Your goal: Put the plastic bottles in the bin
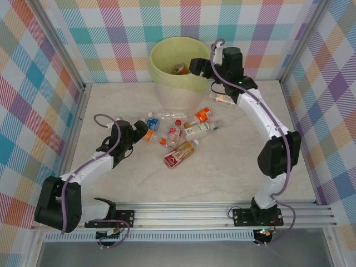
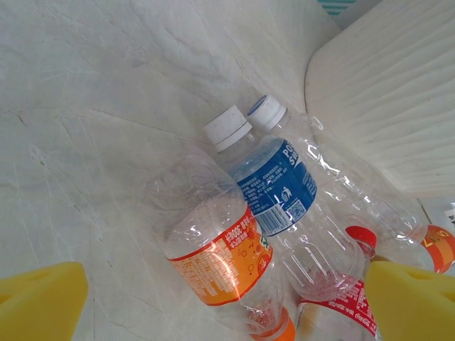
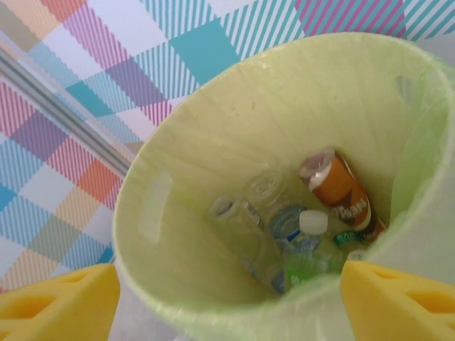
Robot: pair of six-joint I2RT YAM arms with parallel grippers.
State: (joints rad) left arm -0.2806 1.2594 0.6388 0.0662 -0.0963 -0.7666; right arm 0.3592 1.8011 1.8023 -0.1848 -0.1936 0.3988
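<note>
My left gripper needs to go down toward the heap next, onto the orange label of the clear bottle [image 2: 223,261], because that is below its open fingers.
Several plastic bottles [image 1: 178,134] lie in a loose heap on the table in front of the bin [image 1: 167,83], a wide cream tub with a yellow-green liner. My left gripper [image 1: 139,131] hangs open just left of the heap. Between its fingers [image 2: 39,302] the left wrist view has an orange-labelled bottle [image 2: 220,259], with a blue-labelled bottle [image 2: 277,185] and a red-labelled one [image 2: 348,305] beside it. My right gripper [image 1: 196,65] is open over the bin's right rim, holding nothing. Below it, inside the bin [image 3: 234,121], lie several bottles, among them a brown-labelled one [image 3: 341,188] and a white-capped one [image 3: 309,227].
One clear bottle [image 1: 222,100] lies apart, to the right of the bin under the right arm. A red-labelled bottle [image 1: 181,154] is nearest the front. Checked walls close the table at the back and sides. The bin's ribbed wall [image 2: 398,85] stands just beyond the left gripper's bottles.
</note>
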